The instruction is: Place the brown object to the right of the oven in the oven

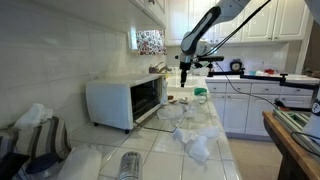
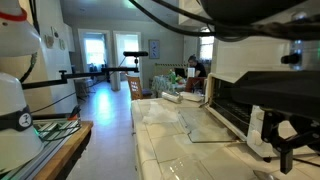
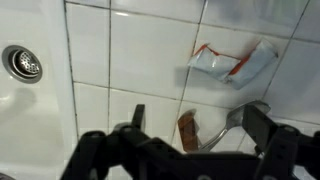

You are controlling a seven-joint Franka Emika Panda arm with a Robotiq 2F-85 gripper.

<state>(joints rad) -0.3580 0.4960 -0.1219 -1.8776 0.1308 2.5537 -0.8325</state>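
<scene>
My gripper should next move outward and down to the counter over the middle of the brown object (image 3: 187,131), as its open fingers are still too high and short of the object.
The brown object (image 3: 187,131) is a small brown lump lying on the white tiled counter, with the tip of a metal spoon (image 3: 237,122) beside it. My gripper (image 3: 200,125) is open, higher than the brown object and still short of it, not touching it. In an exterior view the gripper (image 1: 185,72) hangs above the counter just right of the white oven (image 1: 122,100). The oven's glass door (image 1: 170,112) is folded down and its inside is dark. The oven also shows in an exterior view (image 2: 250,85) at the right.
A crumpled white and red wrapper (image 3: 235,62) lies beyond the brown object. A sink drain (image 3: 22,63) is at the left. A green-topped container (image 1: 200,93) stands near the gripper. Crumpled plastic (image 1: 195,135) lies on the counter in front of the oven.
</scene>
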